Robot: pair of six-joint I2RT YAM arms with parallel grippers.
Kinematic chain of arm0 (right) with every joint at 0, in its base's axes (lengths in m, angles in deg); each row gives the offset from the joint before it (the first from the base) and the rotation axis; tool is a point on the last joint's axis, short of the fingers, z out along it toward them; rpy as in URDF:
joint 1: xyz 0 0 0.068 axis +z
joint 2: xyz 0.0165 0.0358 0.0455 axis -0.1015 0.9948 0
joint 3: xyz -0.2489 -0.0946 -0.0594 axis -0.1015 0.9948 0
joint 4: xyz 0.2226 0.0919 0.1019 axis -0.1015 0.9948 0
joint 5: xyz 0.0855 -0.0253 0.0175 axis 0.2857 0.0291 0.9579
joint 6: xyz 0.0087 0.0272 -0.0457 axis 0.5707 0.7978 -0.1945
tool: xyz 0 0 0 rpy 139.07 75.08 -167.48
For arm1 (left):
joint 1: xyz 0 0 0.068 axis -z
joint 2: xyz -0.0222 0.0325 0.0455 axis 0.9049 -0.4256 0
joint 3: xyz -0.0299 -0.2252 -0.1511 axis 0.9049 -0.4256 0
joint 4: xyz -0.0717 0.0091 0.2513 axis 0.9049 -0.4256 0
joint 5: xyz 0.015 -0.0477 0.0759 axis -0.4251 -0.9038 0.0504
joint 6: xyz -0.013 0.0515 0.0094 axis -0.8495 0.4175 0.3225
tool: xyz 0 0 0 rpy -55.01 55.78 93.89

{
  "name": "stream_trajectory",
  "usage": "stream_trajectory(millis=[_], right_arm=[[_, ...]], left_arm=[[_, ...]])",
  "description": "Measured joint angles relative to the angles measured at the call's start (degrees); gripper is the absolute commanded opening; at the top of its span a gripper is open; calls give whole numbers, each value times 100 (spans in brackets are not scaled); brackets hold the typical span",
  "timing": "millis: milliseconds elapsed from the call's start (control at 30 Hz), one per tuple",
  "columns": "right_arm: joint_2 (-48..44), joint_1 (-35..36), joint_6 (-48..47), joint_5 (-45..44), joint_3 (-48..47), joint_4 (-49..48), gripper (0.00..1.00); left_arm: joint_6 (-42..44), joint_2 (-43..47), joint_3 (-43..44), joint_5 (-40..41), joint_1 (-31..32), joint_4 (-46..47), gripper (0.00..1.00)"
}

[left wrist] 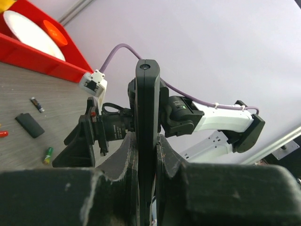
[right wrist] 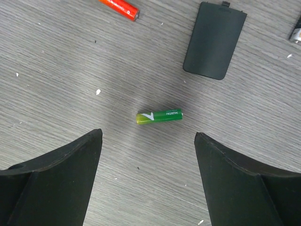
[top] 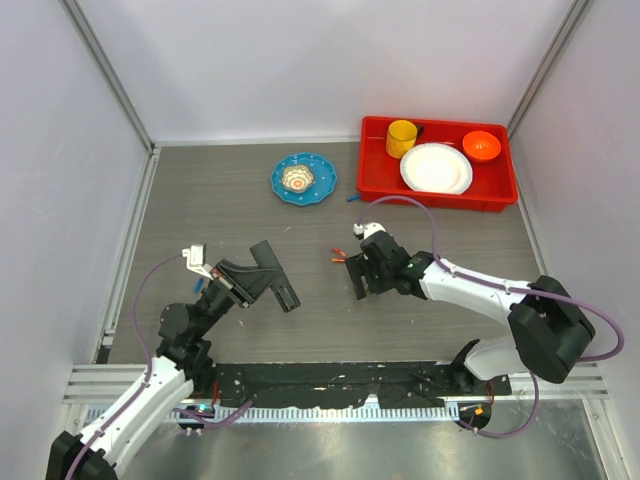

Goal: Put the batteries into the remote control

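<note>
I will turn the open fingers of my right gripper and then lower them over the long sides of the green battery point(right wrist: 159, 116), one on each side, because it lies crosswise below.
My left gripper point(top: 250, 278) is shut on the remote control point(top: 281, 286), a slim black bar held above the table. In the left wrist view the remote point(left wrist: 147, 108) stands edge-on between the fingers point(left wrist: 123, 162). My right gripper point(top: 358, 275) is open, low over the table. In the right wrist view its jaws point(right wrist: 148, 136) are spread wide, with a green battery point(right wrist: 159, 116) lying just beyond them. An orange-red battery point(right wrist: 120, 5) lies farther off; orange-red batteries point(top: 338, 258) show left of the gripper. A flat black cover point(right wrist: 214, 39) lies nearby.
A red tray point(top: 375, 180) at the back right holds a yellow cup point(top: 401, 137), a white plate point(top: 436, 168) and an orange bowl point(top: 481, 145). A blue plate point(top: 304, 179) sits at the back centre. A dark battery point(left wrist: 37, 104) lies on the table.
</note>
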Motion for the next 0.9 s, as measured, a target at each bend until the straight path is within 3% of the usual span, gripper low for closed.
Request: stream_trajectory(millis=[467, 733, 900], right_arm=[[-153, -44, 304, -214, 44, -140, 82], [-7, -85, 1049, -531, 44, -103, 77], [50, -85, 1996, -726, 46, -35, 73]], left_arm=[[151, 129, 0, -15, 11, 243, 0], [-70, -225, -4, 857, 15, -1379, 0], [-201, -647, -7, 1113, 15, -1668, 0]])
